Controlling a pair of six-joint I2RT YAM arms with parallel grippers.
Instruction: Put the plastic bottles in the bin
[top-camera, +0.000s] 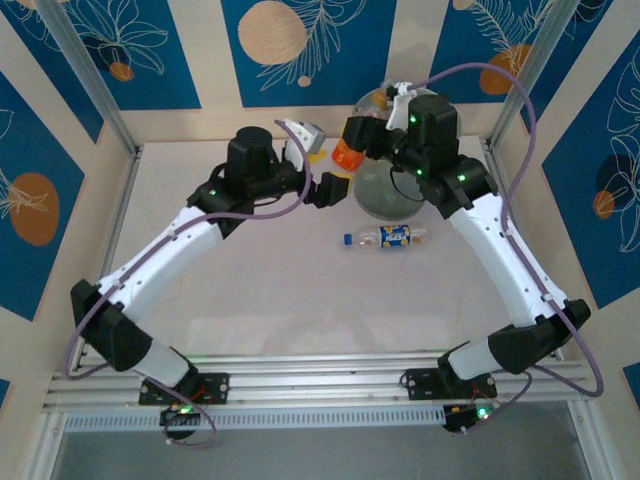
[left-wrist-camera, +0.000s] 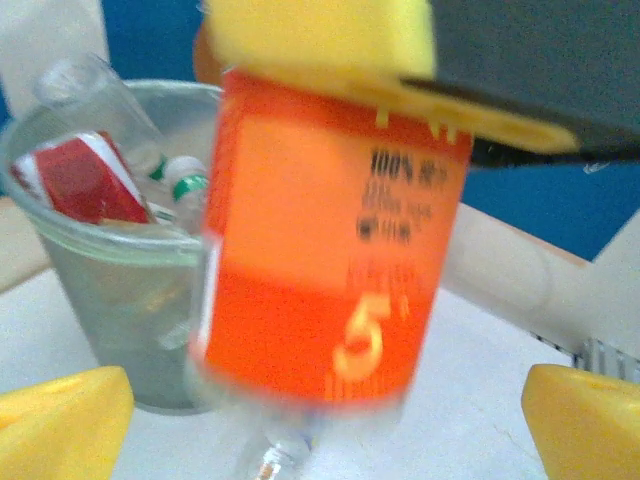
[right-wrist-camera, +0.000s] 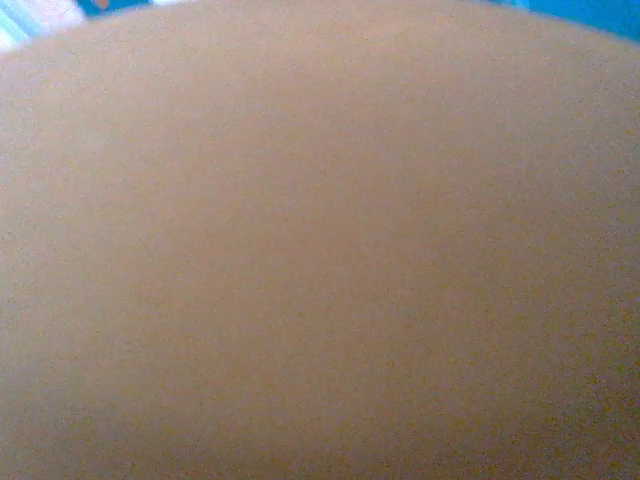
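My right gripper moves away from my left gripper and over the bin's opening next. It releases the orange-labelled bottle (top-camera: 346, 156) there, since the bottle hangs beside the bin's rim.
An orange-labelled plastic bottle (top-camera: 346, 156) hangs in the air just left of the bin (top-camera: 372, 198). My right gripper (top-camera: 352, 138) is shut on its upper part. In the left wrist view the same bottle (left-wrist-camera: 330, 250) is close and blurred, with one yellow pad (left-wrist-camera: 320, 40) of the right gripper pressed on its top. My left gripper (left-wrist-camera: 325, 425) is open, its yellow fingertips (left-wrist-camera: 60, 420) wide apart on either side of the bottle and not touching it. The bin (left-wrist-camera: 110, 300) holds a red-labelled bottle (left-wrist-camera: 80, 180) and other clear ones. Another bottle (top-camera: 395, 237), with a blue cap, lies on the table.
In the right wrist view a blurred tan-orange surface sits right against the lens. Both forearms meet over the back middle of the table (top-camera: 250, 290), close to the bin. Metal frame posts (top-camera: 95, 80) and patterned walls ring the table.
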